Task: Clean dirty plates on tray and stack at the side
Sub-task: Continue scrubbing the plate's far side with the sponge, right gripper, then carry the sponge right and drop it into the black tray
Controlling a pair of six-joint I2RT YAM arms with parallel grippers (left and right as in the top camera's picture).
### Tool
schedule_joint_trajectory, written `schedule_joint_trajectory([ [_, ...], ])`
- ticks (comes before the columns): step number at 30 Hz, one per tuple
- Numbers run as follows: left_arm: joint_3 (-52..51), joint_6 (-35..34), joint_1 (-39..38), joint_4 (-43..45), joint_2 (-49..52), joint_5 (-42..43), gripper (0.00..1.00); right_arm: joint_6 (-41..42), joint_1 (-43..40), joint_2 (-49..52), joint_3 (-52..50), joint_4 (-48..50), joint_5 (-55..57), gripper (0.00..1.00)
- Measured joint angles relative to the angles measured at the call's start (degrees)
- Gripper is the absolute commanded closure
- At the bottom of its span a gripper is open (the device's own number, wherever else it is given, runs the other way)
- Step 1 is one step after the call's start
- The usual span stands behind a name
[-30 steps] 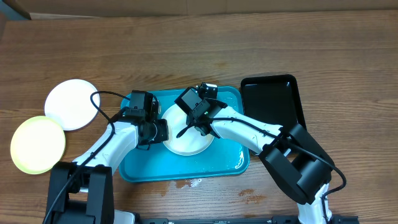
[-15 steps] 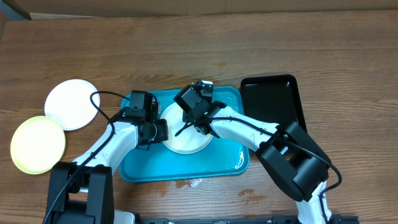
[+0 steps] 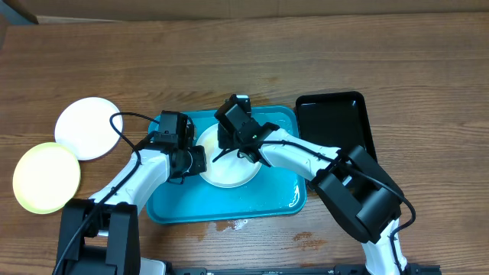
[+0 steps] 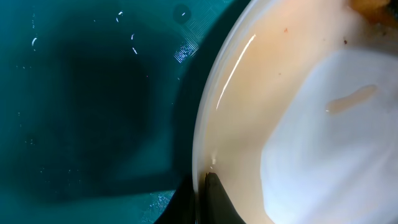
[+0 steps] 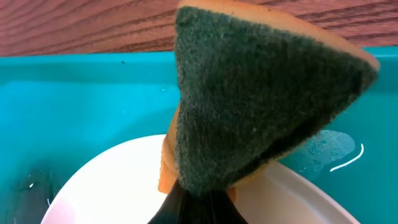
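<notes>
Right of my right gripper in the overhead view, the black tray [image 3: 336, 124] has open floor: I need to lift the sponge off the plate, carry it there, lower and release.
A white plate [image 3: 229, 169] lies on the turquoise tray [image 3: 172, 205]. My left gripper [image 3: 200, 159] is shut on its left rim; the left wrist view shows the fingers [image 4: 204, 198] pinching the plate's edge [image 4: 249, 124] above the tray floor [image 4: 81, 93]. My right gripper [image 3: 233, 141] is shut on a sponge with a dark green scouring face [image 5: 261, 93], held over the plate's far part [image 5: 112, 186]. A second white plate [image 3: 88, 127] and a pale yellow-green plate [image 3: 46, 177] lie on the table at the left, side by side.
A glossy black tray [image 3: 335, 122] lies right of the turquoise tray. Water is spilled on the turquoise tray's right corner [image 3: 294, 200] and on the table at its front edge [image 3: 237, 224]. Cardboard runs along the table's far edge [image 3: 229, 8].
My right gripper with the sponge has moved a little to the left and toward the far side over the plate. The left arm and the plate have stayed put.
</notes>
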Motion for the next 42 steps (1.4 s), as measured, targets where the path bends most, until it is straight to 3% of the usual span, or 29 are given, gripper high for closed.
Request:
schedule_joint_trajectory([
  [6,0.00,0.02,0.00,0.09,0.00,0.07,0.96,-2.38,-0.59,-1.95,0.00,-0.61,-1.11,0.96],
  [12,0.02,0.20,0.00,-0.15,0.00,0.09,0.96,-3.32,-2.12,-11.91,0.00,-3.34,-1.70,0.96],
  [19,0.04,0.24,0.00,-0.22,0.00,0.09,0.96,-3.89,-7.06,-22.99,0.52,-18.86,-1.07,0.96],
  [21,0.04,0.24,0.00,-0.22,0.00,0.07,0.88,-3.98,-9.38,-24.17,0.55,-23.52,-0.48,0.96],
  [23,0.04,0.37,0.00,-0.46,0.02,-0.02,0.66,-4.09,-12.46,-24.57,0.66,-30.14,-0.13,0.96],
  [26,0.07,1.16,-0.11,-0.92,0.04,0.24,0.58,-4.39,-18.38,-24.57,0.55,-39.15,0.28,0.96],
  [35,0.42,1.27,-0.11,-3.87,0.02,0.02,0.65,-9.31,-30.03,-24.57,-5.70,-41.75,0.92,0.92],
  [37,0.48,1.25,-0.11,-4.85,-0.02,0.09,0.73,-10.14,-30.73,-24.57,-8.17,-40.33,0.90,0.88],
  [40,0.48,0.76,-0.11,-6.47,-0.02,0.59,0.93,-11.21,-31.04,-24.57,-11.89,-37.59,0.83,0.83],
  [42,0.85,0.61,-0.04,-7.89,0.00,1.22,0.96,-11.67,-31.04,-24.57,-13.75,-36.06,0.81,0.80],
])
